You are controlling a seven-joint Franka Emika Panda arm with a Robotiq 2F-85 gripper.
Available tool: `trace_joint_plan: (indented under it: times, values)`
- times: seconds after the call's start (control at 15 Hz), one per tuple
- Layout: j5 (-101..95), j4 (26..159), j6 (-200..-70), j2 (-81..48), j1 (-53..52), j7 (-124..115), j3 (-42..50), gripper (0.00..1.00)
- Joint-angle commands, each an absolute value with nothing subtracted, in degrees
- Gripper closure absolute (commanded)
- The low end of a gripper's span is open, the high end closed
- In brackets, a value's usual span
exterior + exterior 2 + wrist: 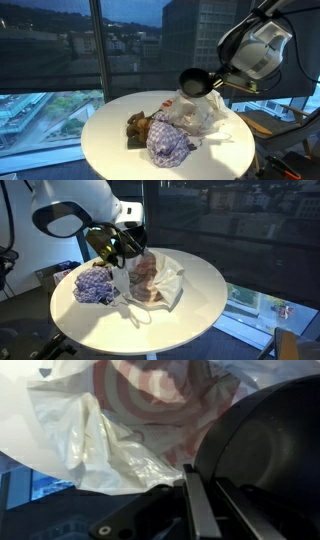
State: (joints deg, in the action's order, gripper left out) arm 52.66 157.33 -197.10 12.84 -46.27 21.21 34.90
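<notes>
I need to turn my gripper next and carry the bowl toward the blue checked cloth, because the bag (197,113) is under the bowl. I should then let go of the bowl's rim above the bare tabletop beside the cloth.
My gripper (222,80) is shut on the rim of a small black bowl (193,82) and holds it in the air above a crumpled white plastic bag (197,113) with red print. In an exterior view the gripper (126,243) holds the bowl (102,245) just above the bag (152,280). In the wrist view the jaws (200,485) clamp the rim, the dark bowl (272,440) fills the right side, and the bag (110,420) lies behind it.
A round white table (105,135) bears the bag, a blue checked cloth (170,146) and a brown object (138,125). The cloth also shows in an exterior view (95,285), beside the bag. Large windows stand behind the table.
</notes>
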Motion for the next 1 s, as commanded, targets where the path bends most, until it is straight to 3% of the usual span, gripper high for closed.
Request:
trace_joint_plan:
  times: [0.0,0.33,0.93]
  values:
    - [58.4,157.3,-191.6,20.8,-43.1,36.3,29.2,0.97]
    - [63.0,157.3,-177.7,21.0,-34.9,46.2,16.0,0.97]
    - [24.3,152.7,-152.4,15.4,-18.1,22.6,2.1,0.97]
